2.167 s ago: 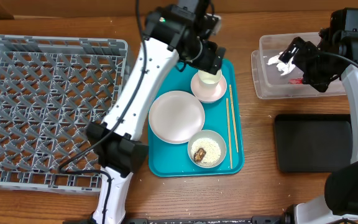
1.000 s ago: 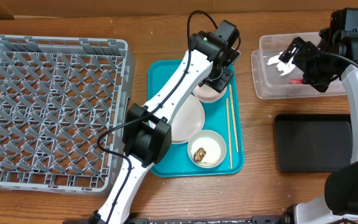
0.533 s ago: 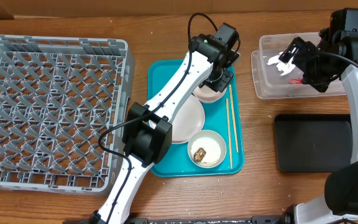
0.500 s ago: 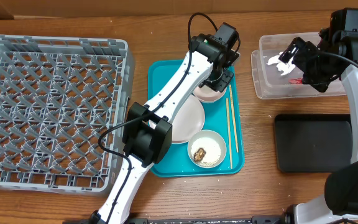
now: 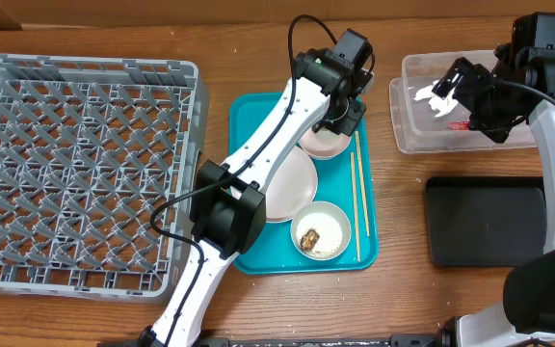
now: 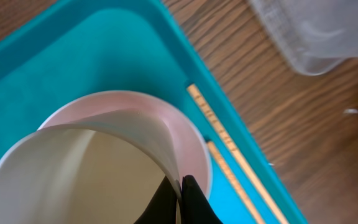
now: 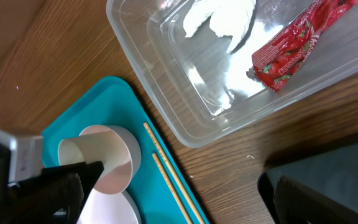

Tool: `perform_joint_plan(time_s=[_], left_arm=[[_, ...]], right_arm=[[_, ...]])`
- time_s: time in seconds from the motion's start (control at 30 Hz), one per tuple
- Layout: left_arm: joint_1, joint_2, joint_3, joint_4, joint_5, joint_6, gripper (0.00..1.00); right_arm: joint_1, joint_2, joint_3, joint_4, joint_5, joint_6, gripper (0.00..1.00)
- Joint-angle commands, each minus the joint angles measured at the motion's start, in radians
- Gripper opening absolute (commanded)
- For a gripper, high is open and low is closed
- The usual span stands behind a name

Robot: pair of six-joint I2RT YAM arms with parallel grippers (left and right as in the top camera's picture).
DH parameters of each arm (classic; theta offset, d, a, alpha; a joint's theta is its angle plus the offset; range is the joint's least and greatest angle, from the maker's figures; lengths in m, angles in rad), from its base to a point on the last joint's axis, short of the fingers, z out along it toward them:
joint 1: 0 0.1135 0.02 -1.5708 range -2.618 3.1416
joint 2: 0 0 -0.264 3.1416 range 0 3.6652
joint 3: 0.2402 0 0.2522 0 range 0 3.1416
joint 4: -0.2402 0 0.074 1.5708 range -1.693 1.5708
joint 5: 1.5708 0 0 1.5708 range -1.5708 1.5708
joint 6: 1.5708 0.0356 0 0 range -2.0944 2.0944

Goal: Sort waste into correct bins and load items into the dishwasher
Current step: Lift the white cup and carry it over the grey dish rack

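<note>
My left gripper should go up, swing over the empty far rows of the grey dish rack, tip the cup (image 6: 73,174) with its opening down and lower it to release.
My left gripper (image 6: 180,199) is shut on the rim of the small white cup (image 6: 73,174), one finger inside the wall and one outside. The cup sits in the pale pink bowl (image 6: 188,146) at the back of the teal tray (image 5: 249,116). In the overhead view the left arm covers most of the cup. In front of them lie the round plate (image 5: 292,188) and the grey-white bowl (image 5: 322,229) with rice and a brown lump (image 5: 308,238). My right gripper (image 5: 448,92) hangs open over the clear tub (image 7: 166,93), which holds crumpled tissue (image 7: 219,17) and the red wrapper (image 7: 297,43).
The grey dish rack (image 5: 75,173) fills the left of the table. A pair of chopsticks (image 5: 358,198) lies along the teal tray's right edge. The black tray (image 5: 485,220) sits in front of the clear tub on the right.
My left gripper's jaws have closed onto the cup's rim, and its wrist has come down and moved a little sideways. The right arm has not moved.
</note>
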Motion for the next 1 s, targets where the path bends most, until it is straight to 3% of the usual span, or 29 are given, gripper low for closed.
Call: perform_joint_plan(time_s=[0.0,0.2,0.43,0.77,0.97], left_arm=[[0.01,-0.106,0.1,-0.021,0.06,-0.055,0.04],[0.086,-0.245,0.138,-0.06,0.061,-0.153,0.04],[0.322,-0.349,0.138,-0.167,0.134,-0.238,0.04],[0.789,-0.301,0.107,-0.253,0.468,-0.185,0.04],[1.024,-0.163,0.107,-0.257,0.941,-0.041,0.04]], right_arm=[[-0.002,-0.007,0.0,0.005,-0.003,0.003,1.0],[-0.002,-0.007,-0.001,0.005,-0.003,0.003,1.0],[-0.002,-0.007,-0.001,0.005,-0.003,0.003,1.0],[-0.002,-0.007,0.0,0.005,-0.003,0.003,1.0],[-0.002,-0.007,0.0,0.005,-0.003,0.003,1.0]])
